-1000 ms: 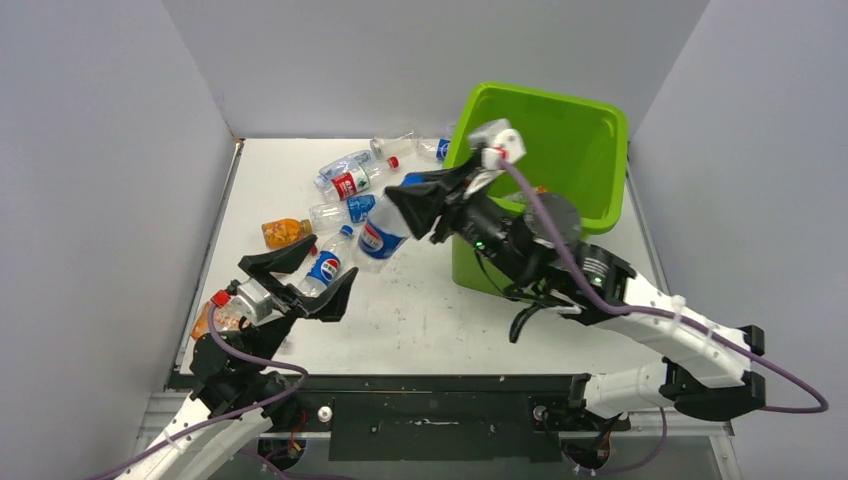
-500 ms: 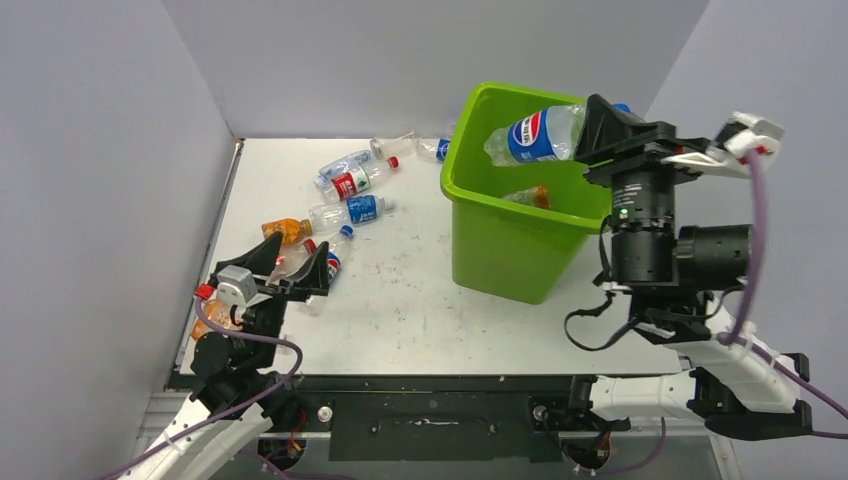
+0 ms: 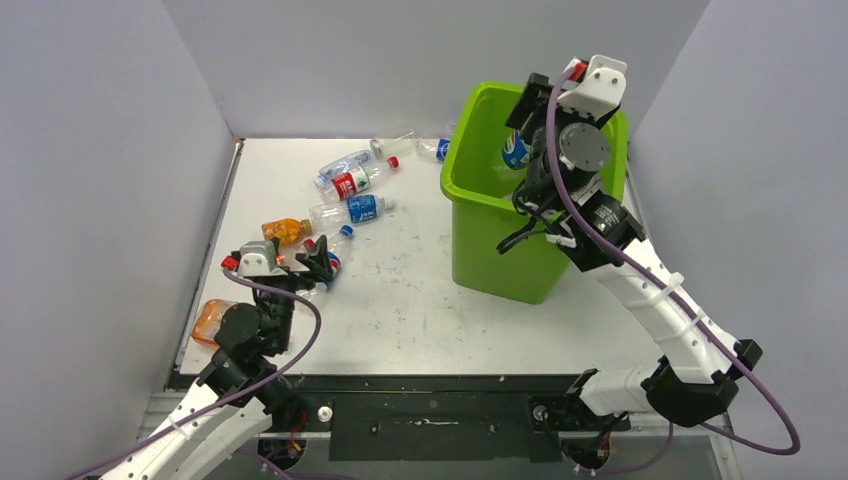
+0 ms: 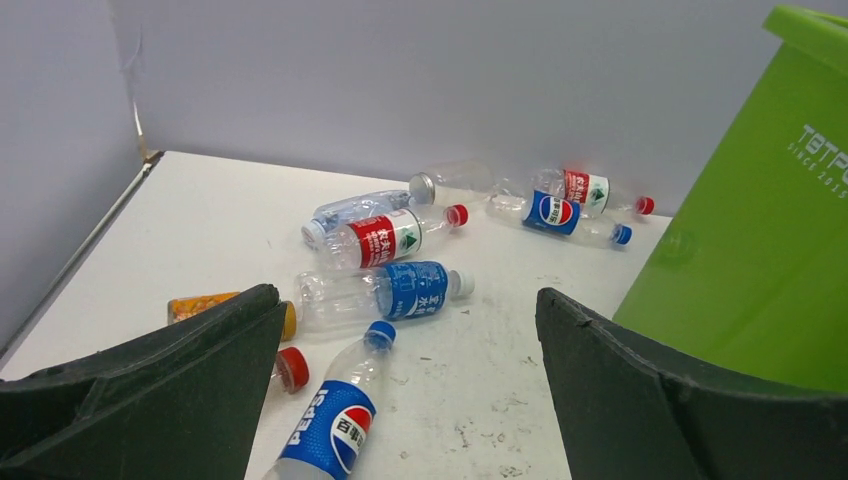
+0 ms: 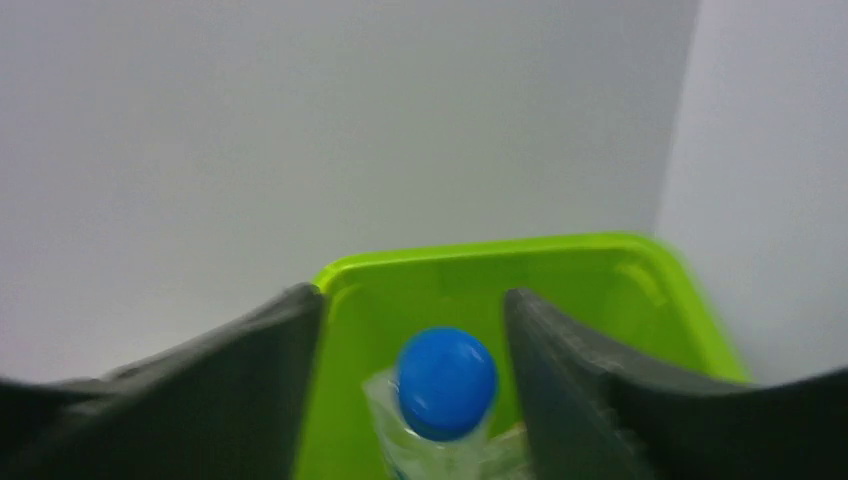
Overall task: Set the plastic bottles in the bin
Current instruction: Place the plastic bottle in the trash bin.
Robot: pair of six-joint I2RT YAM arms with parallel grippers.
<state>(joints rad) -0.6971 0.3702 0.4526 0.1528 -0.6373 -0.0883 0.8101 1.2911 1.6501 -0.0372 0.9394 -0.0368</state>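
My left gripper is above the Pepsi bottle's blue label (image 3: 333,263) (image 4: 331,430), and its open fingers point outward. I will tilt them down and lower them around the label to close.
The lime-green bin (image 3: 470,195) stands at the back right. My right gripper (image 3: 520,150) hangs over its mouth. In the right wrist view the gripper (image 5: 412,300) is open: a blue-capped clear bottle (image 5: 447,382) sits between the jaws with a gap on each side, above the bin's inside (image 5: 480,252). My left gripper (image 3: 305,262) is low over the table's left side, open wide and empty (image 4: 405,298). A Pepsi bottle (image 4: 330,425) lies just below it. Beyond lie a blue-labelled bottle (image 4: 400,292), a red-labelled bottle (image 4: 385,238) and an orange bottle (image 4: 200,305).
More bottles (image 4: 555,210) lie by the back wall next to the bin. Another orange bottle (image 3: 210,318) rests at the table's left edge near the left arm. Grey walls close the table on the left, back and right.
My right arm swung from the table's middle to above the bin, carrying the Pepsi bottle, and its jaws have widened. The left gripper sank toward the bottles on the left, still open.
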